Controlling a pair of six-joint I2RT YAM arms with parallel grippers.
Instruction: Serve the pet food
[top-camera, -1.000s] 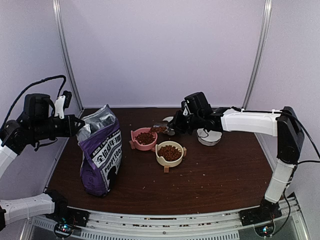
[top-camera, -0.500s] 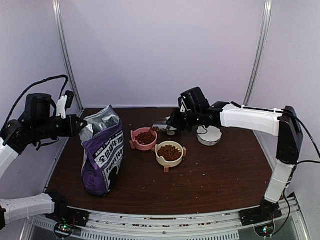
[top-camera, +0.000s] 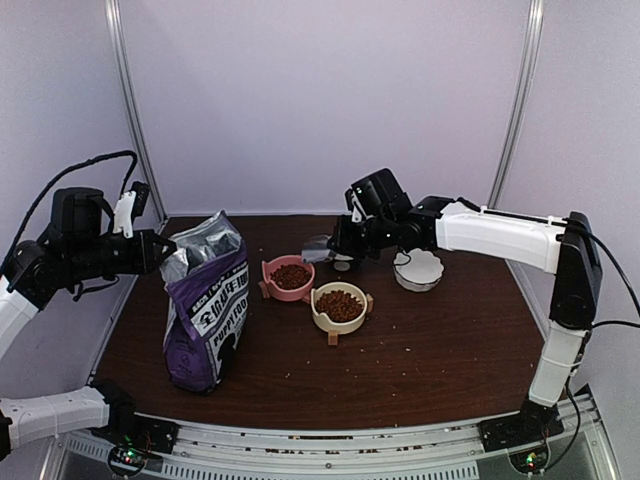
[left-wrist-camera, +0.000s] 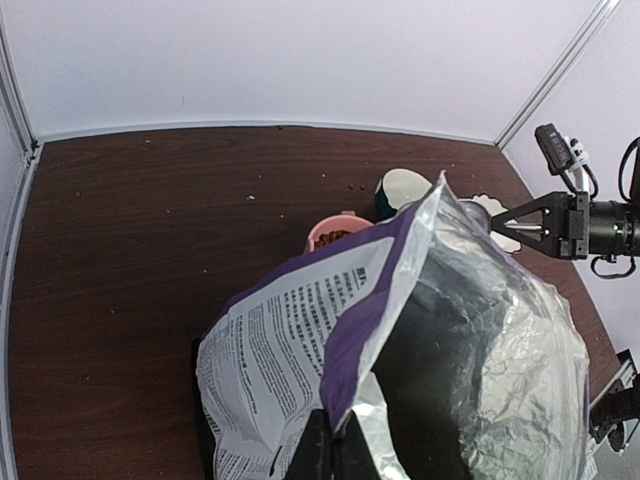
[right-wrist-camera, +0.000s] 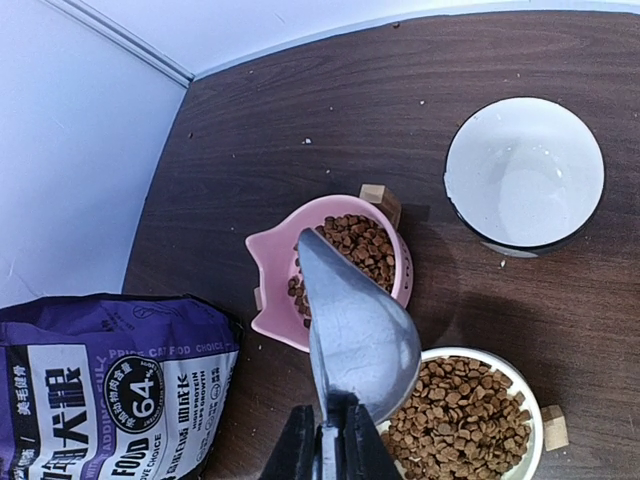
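I should draw my right gripper back, lower it and release the scoop (top-camera: 320, 247) on the bare tabletop by the bag, below and back of my gripper, as both bowls are filled.
The pet food, reddish-brown kibble, fills a pink bowl (top-camera: 291, 275) (right-wrist-camera: 362, 240) and a cream bowl (top-camera: 339, 304) (right-wrist-camera: 465, 410) at mid-table. My right gripper (top-camera: 342, 246) (right-wrist-camera: 328, 432) is shut on the handle of a silver scoop (top-camera: 320, 247) (right-wrist-camera: 355, 330), held above the gap between the two bowls with its tip over the pink one. No kibble shows in the scoop. My left gripper (top-camera: 160, 250) (left-wrist-camera: 335, 435) is shut on the top edge of the purple-and-white bag (top-camera: 205, 310) (left-wrist-camera: 300, 330), holding its foil mouth open.
A round dark bowl with an empty white inside (right-wrist-camera: 523, 175) (left-wrist-camera: 405, 190) stands behind the cream bowl. A scalloped white bowl (top-camera: 418, 268) sits to the right. Loose crumbs dot the brown table (top-camera: 430, 350). Walls close the back and sides.
My right gripper has moved left and back with the scoop. The kibble seen in the scoop a second ago is gone from it. The left gripper still holds the bag.
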